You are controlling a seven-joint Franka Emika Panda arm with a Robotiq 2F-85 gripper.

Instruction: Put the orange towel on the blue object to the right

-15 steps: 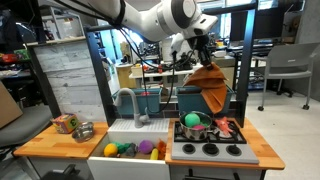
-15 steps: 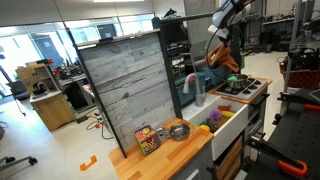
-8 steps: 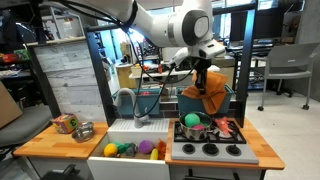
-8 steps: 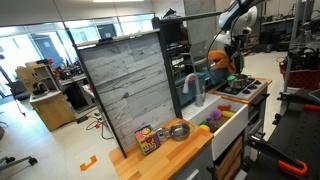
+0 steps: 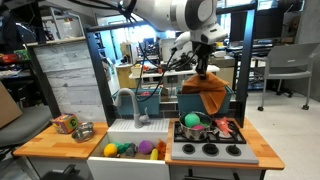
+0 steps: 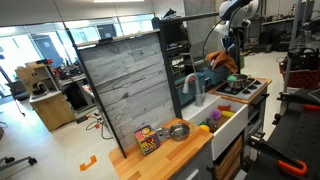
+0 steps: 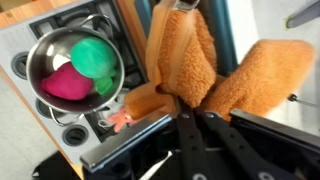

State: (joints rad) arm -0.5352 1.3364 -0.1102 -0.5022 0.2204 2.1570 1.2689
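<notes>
The gripper carries the towel's fold down and slightly toward the end of the bin away from the faucet next, then should let go of it over the bin.
The orange towel [image 5: 208, 90] hangs from my gripper [image 5: 203, 68] and drapes over the top and front of the wide teal-blue bin [image 5: 190, 103] behind the toy stove. In the wrist view my gripper [image 7: 180, 108] has its fingers pinched together on a fold of the towel [image 7: 200, 55], with strips of the bin's wall [image 7: 229, 35] showing between the folds. The towel [image 6: 222, 62] and the gripper [image 6: 233, 45] also show in the other exterior view.
A steel pot [image 5: 192, 125] holding green and pink toys stands on the toy stove [image 5: 210, 150], just below the bin; it also shows in the wrist view [image 7: 75, 65]. A narrower teal bin [image 5: 148, 100] and a faucet [image 5: 128, 100] stand behind the toy sink [image 5: 135, 150].
The gripper came down toward the bin with the towel. The towel still hangs from the gripper and drapes over the bin's front.
</notes>
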